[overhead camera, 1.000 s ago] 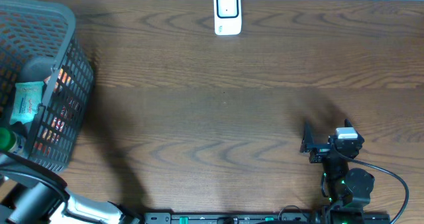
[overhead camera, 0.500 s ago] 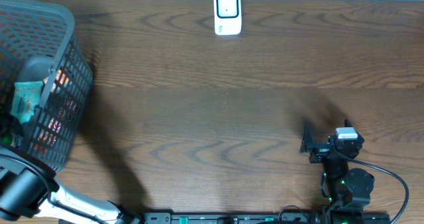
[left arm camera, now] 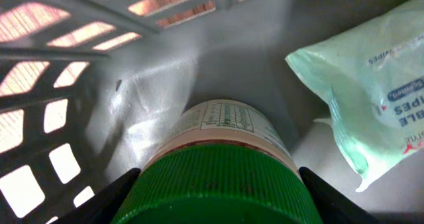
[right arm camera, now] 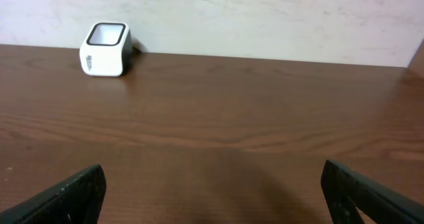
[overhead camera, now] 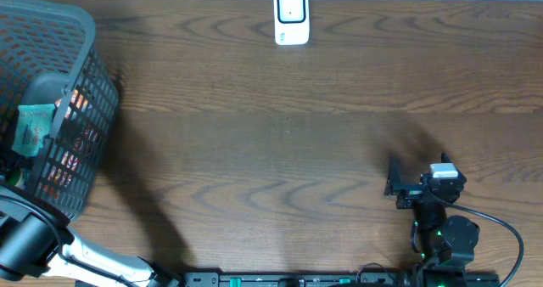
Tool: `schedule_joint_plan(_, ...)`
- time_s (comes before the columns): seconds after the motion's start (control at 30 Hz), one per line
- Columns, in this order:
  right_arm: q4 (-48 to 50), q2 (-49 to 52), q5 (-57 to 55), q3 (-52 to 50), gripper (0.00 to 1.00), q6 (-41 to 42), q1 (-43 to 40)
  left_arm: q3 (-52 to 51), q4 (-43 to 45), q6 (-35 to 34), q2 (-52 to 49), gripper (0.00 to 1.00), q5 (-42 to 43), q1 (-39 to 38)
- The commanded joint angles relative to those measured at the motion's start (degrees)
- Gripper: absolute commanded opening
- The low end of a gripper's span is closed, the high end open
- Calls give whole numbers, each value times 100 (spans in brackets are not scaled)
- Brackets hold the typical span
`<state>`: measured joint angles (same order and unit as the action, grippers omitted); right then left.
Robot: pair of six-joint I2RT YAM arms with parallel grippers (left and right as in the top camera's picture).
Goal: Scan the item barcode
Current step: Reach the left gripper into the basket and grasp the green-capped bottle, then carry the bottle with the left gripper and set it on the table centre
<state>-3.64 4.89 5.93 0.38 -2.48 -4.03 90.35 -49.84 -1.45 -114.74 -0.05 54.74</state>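
My left gripper is holding the bottle (left arm camera: 222, 128) and should next lift it over the side of the basket, then lower it to the middle of the table, short of the scanner.
Inside the grey basket (overhead camera: 89, 75) at the table's left, a bottle (left arm camera: 222, 128) with a ribbed green cap and a printed white label stands upright on the basket floor. My left gripper (left arm camera: 218, 187) is shut on its cap, one black finger against each side. From overhead the bottle is hidden under my left arm (overhead camera: 30, 236). The white barcode scanner (overhead camera: 290, 16) stands at the far middle edge of the table, seen from the right wrist as a small white box (right arm camera: 105, 49). My right gripper (right arm camera: 212, 191) rests open and empty at the near right (overhead camera: 417, 166).
A pale green wipes packet (left arm camera: 371, 78) lies beside the bottle in the basket (left arm camera: 119, 25), also visible from overhead (overhead camera: 30, 130). Orange packaging shows through the basket's mesh wall (overhead camera: 76, 138). Brown wooden tabletop (overhead camera: 271, 151) stretches between basket, scanner and right arm.
My left arm reached deeper into the basket, covering the green cap seen from overhead, and its jaws have narrowed onto the cap. The right arm has not moved.
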Motion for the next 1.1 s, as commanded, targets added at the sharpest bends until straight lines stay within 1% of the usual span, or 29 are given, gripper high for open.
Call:
schedule_joint_plan(0.0, -22, -4, -7, -7, 99, 72, 37, 87, -175, -59, 273, 54, 116, -11)
schedule_joint_plan(0.13, -22, -4, -7, -7, 99, 74, 37, 457, -326, -234, 896, 55, 116, -98)
schedule_joint_plan(0.2, -22, -4, -4, -7, 99, 72, 37, 625, -365, -529, 1351, 55, 168, -175)
schedule_joint_plan(0.23, -22, -4, -7, -7, 99, 72, 37, 673, -358, -649, 1587, 55, 367, -203)
schedule_joint_plan(0.33, -22, -4, -7, -7, 99, 72, 37, 704, -173, -1025, 2374, 55, 1445, -295)
schedule_joint_plan(0.47, -22, -4, -7, -7, 99, 72, 37, 704, 544, -1775, 3370, 56, 3305, -573)
schedule_joint_plan(0.53, -22, -4, -7, -7, 99, 72, 37, 704, 981, -2236, 3775, 56, 3947, -848)
schedule_joint_plan(0.57, -22, -4, -7, -7, 99, 72, 37, 704, 1165, -2435, 3950, 56, 4124, -1038)
schedule_joint_plan(0.6, -22, -4, -4, -7, 99, 72, 37, 704, 1287, -2581, 4105, 56, 4166, -1270)
schedule_joint_plan(0.67, -22, -4, -7, -7, 99, 72, 37, 702, 1384, -2632, 4345, 57, 4028, -1930)
schedule_joint_plan(0.77, -22, -4, -7, -7, 99, 72, 37, 702, 1362, -2621, 4409, 59, 3563, -3064)
schedule_joint_plan(0.83, -22, -4, -7, -7, 99, 72, 37, 680, 1266, -2490, 4310, 60, 3244, -3880)
schedule_joint_plan(0.93, -22, -4, -7, -7, 99, 74, 37, 634, 918, -2203, 4033, 61, 2636, -4918)
schedule_joint_plan(1.07, -22, -4, -7, -7, 99, 72, 37, 629, 205, -1829, 3469, 61, 1683, -5871)
